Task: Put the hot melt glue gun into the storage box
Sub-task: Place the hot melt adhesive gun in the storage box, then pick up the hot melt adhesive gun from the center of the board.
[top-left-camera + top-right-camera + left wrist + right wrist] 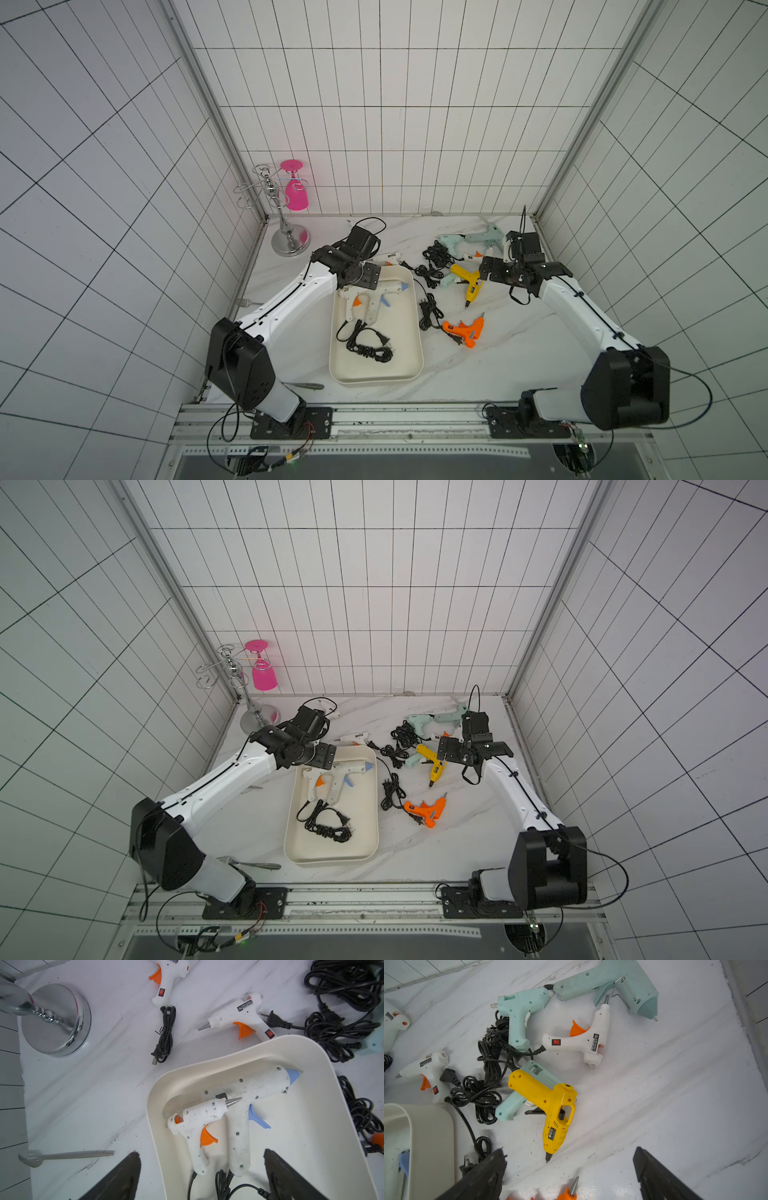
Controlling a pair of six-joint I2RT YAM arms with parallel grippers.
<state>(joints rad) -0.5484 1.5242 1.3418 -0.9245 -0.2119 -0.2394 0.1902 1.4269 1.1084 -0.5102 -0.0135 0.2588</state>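
The rear end of the white glue gun (592, 1057) lies clear of the mint glue guns. So next, my right gripper moves outward and down onto that rear end.
The cream-white storage box (376, 376) (228, 1051) lies mid-table. Two hot melt glue guns rest at its far end: a small white one with an orange trigger (195, 1126) (351, 303) and a larger white one with a blue trigger (259, 1088) (384, 289). My left gripper (201, 1152) (365, 276) hangs open just above them, holding nothing. My right gripper (569, 1149) (488, 270) is open and empty over the table, beside a yellow glue gun (550, 1105) (471, 282). An orange glue gun (465, 330) lies right of the box.
Mint glue guns (517, 1018) and white ones (581, 1041) (239, 1016) lie among tangled black cords (436, 257) at the back right. A chrome rack (291, 241) holding a pink glass (296, 195) stands at the back left. A fork (62, 1156) lies front left.
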